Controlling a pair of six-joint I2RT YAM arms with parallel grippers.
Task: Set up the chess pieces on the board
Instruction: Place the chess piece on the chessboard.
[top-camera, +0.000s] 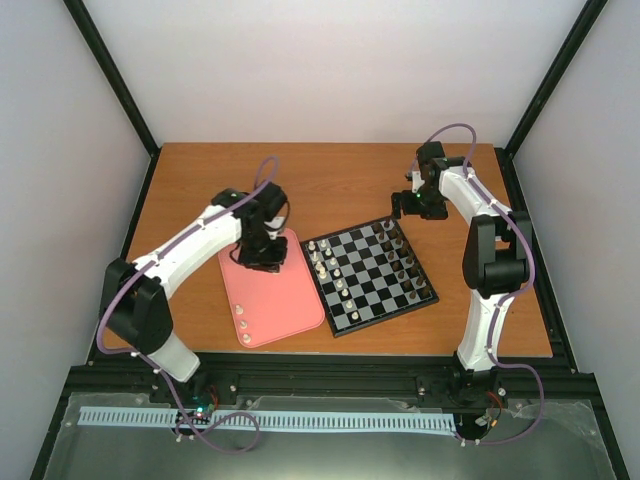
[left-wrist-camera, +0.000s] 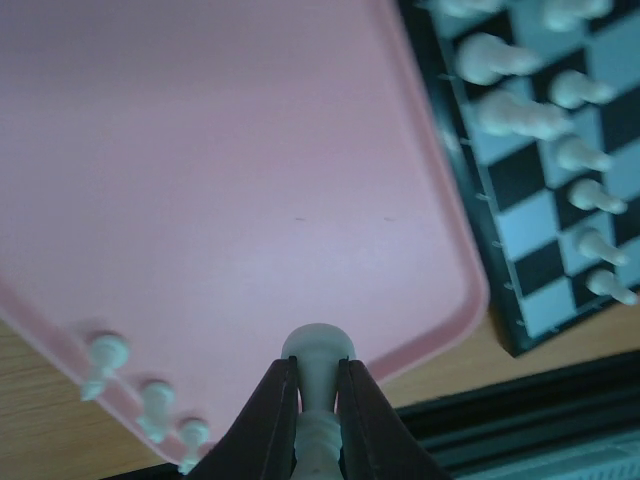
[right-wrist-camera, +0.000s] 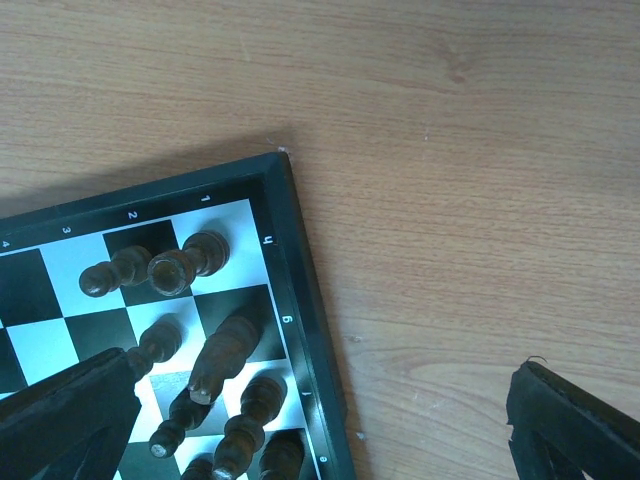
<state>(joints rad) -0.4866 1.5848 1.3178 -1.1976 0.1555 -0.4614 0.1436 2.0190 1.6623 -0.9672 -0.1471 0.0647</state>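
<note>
My left gripper holds the piece. Next I will move it across to the right in the top view and down onto the edge row's first empty dark square (top-camera: 328, 289) (left-wrist-camera: 517, 177).
My left gripper (left-wrist-camera: 318, 368) is shut on the neck of a cream-white chess piece (left-wrist-camera: 318, 345), just above the pink tray (left-wrist-camera: 250, 170). In the top view this gripper (top-camera: 262, 256) hovers over the tray's far end. Three more cream pieces (left-wrist-camera: 103, 360) stand by the tray's near edge (top-camera: 242, 325). The board (top-camera: 385, 317) lies right of the tray, with a row of cream pieces (left-wrist-camera: 520, 115) along its left side. My right gripper (right-wrist-camera: 320, 420) stands open over the board's far right corner (right-wrist-camera: 290, 250), with nothing between its fingers (right-wrist-camera: 70, 410).
Dark brown pieces (right-wrist-camera: 190, 262) fill the board's right side, all standing upright (right-wrist-camera: 225, 350). Bare wooden table (right-wrist-camera: 450, 150) lies beyond the board's corner. A black rail (top-camera: 330, 375) runs along the table's near edge. Dark frame posts (top-camera: 112, 75) rise at the back corners.
</note>
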